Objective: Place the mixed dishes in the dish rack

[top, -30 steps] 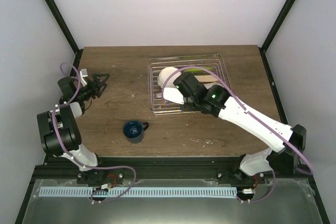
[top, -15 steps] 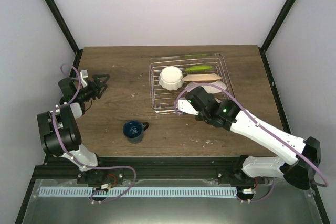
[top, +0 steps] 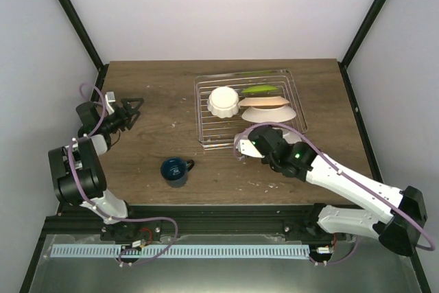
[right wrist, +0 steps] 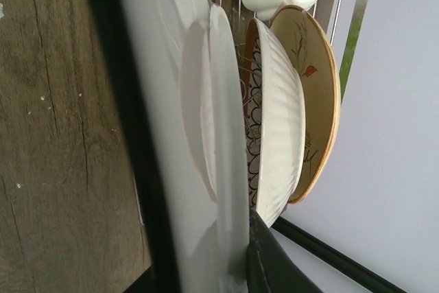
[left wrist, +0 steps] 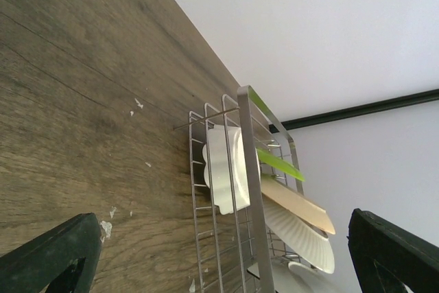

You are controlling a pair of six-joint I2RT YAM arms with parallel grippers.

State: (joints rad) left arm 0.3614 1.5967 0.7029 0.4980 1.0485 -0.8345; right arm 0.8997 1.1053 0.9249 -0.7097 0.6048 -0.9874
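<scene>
Next, my right gripper pushes outward to the open slot beside the ribbed dish and releases the square plate (right wrist: 206,101), already on edge.
The silver wire dish rack (top: 204,116) stands at the back middle of the table. In it are the white scalloped bowl (top: 223,102), the lime-green plate (top: 259,90), the beige floral plate (top: 264,101) and a white ribbed dish (top: 276,112). My right gripper (top: 243,143) is at the rack's near edge, shut on the white square plate (right wrist: 206,101), held on edge beside the ribbed dish (right wrist: 281,135). The dark blue mug (top: 176,171) stands on the table at the front left. My left gripper (top: 134,106) is open and empty at the far left, facing the rack (left wrist: 250,190).
The right arm (top: 343,183) crosses the table's front right. Black frame posts stand at the back corners. Bare wood lies between the mug and the rack.
My right arm has drawn back from over the rack toward its near edge with the white plate, uncovering the bowl and plates. The left arm and the mug have not moved.
</scene>
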